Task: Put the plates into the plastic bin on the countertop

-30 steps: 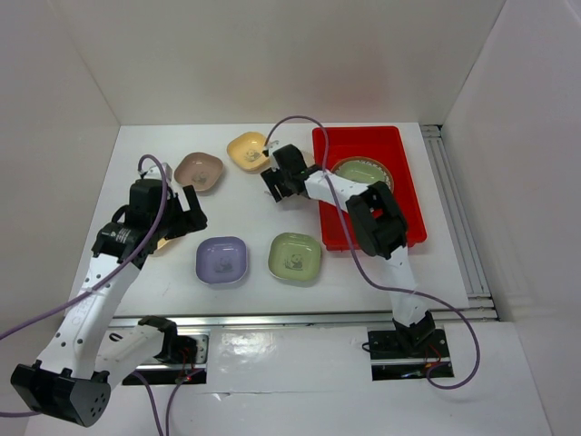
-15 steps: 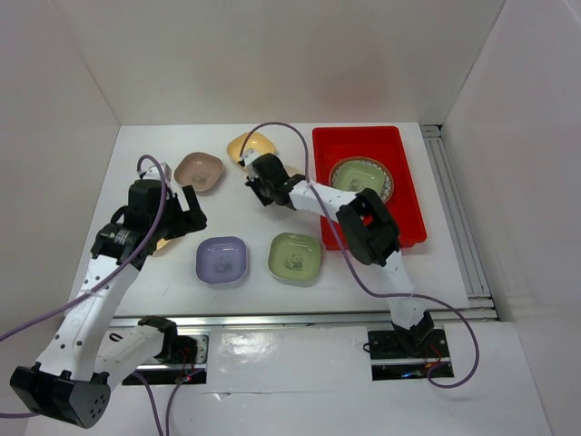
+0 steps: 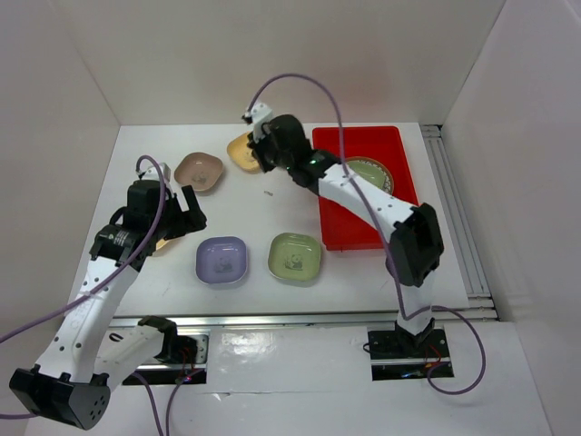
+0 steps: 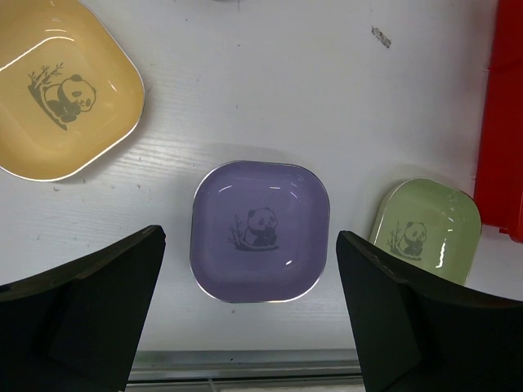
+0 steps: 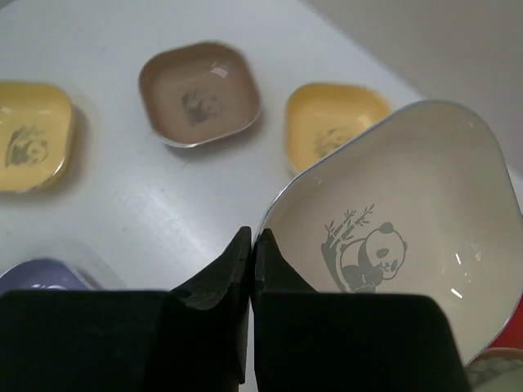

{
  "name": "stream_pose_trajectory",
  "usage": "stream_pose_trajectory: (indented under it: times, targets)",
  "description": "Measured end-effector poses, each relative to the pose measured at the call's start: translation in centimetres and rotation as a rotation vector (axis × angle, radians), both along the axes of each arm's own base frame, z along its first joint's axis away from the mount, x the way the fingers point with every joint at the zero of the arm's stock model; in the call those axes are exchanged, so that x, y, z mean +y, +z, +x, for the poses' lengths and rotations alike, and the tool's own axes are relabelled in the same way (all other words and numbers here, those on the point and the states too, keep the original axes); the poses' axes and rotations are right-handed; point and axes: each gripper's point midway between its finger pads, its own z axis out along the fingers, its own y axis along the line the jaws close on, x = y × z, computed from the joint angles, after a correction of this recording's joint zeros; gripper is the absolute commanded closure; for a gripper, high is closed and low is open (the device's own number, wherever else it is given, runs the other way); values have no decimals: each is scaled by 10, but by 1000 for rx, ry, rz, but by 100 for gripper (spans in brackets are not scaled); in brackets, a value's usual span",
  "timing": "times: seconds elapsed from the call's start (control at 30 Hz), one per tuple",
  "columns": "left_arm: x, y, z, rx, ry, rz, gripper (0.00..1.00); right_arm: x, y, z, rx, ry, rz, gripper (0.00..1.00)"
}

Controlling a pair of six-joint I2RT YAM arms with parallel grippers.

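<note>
My right gripper needs to swing to the right in the top view next and go down over the round patterned plate [image 3: 368, 173], because the cream plate still hangs outside the bin [image 3: 363, 227].
In the right wrist view my right gripper [image 5: 252, 245] is shut on the near rim of a cream plate [image 5: 409, 212] with a panda motif, held tilted above the countertop [image 5: 163, 212]. From above, that gripper [image 3: 261, 156] hangs over a yellow plate [image 3: 241, 148], and the cream plate is hidden by it. My left gripper [image 4: 249, 238] stands open above a lavender plate [image 4: 260, 231], not touching it. The red plastic bin [image 3: 363, 227] holds a round patterned plate [image 3: 368, 173]. A green plate [image 3: 294, 257] and a brown-pink plate [image 3: 199, 171] lie on the countertop.
Another yellow plate [image 4: 61, 90] lies left of the lavender one, under my left arm. The bin's wall [image 4: 498, 122] rises just right of the green plate [image 4: 425, 233]. White walls close in the left, back and right. A metal rail [image 3: 458, 227] runs along the right edge.
My right gripper swung left from beside the bin, shut on the cream plate's rim, and rose toward the back with it. The left arm has not moved.
</note>
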Motion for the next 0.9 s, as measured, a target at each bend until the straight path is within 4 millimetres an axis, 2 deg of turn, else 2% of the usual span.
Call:
stream_pose_trajectory:
  times: [0.03, 0.1, 0.17, 0.2, 0.27, 0.3, 0.37, 0.43, 0.5, 0.53, 0.67, 0.9]
  targets:
    - [0, 0, 0, 0, 0, 0, 0, -12, 17, 7, -36, -22, 6, 100]
    - [0, 0, 0, -1, 0, 0, 0, -50, 44, 25, -96, -99, 8, 100]
    - [0, 1, 0, -4, 0, -1, 0, -98, 53, 48, -122, -195, -11, 100]
    - [0, 1, -1, -4, 0, -1, 0, -122, 51, 58, -123, -243, -28, 100]
    - [0, 2, -1, -7, 0, -2, 0, -170, 32, 75, -101, -336, -84, 100]
    - [0, 2, -1, -8, 0, -2, 0, -196, 14, 80, -78, -380, -123, 100]
    - [0, 2, -1, -8, -1, -2, 0, -233, -25, 80, -13, -427, -205, 100]
    - [0, 2, -1, -8, -1, -3, 0, -257, -64, 71, 62, -435, -278, 100]
    - [0, 2, -1, -8, -1, -3, 0, -270, -89, 60, 121, -408, -328, 100]
    - [0, 2, -1, -8, -1, -3, 0, -273, -95, 57, 134, -394, -343, 100]
    - [0, 2, -1, -8, -1, -3, 0, -277, -100, 56, 134, -343, -364, 100]
    - [0, 2, -1, -8, -1, -2, 0, -272, -113, 45, 157, -281, -367, 100]
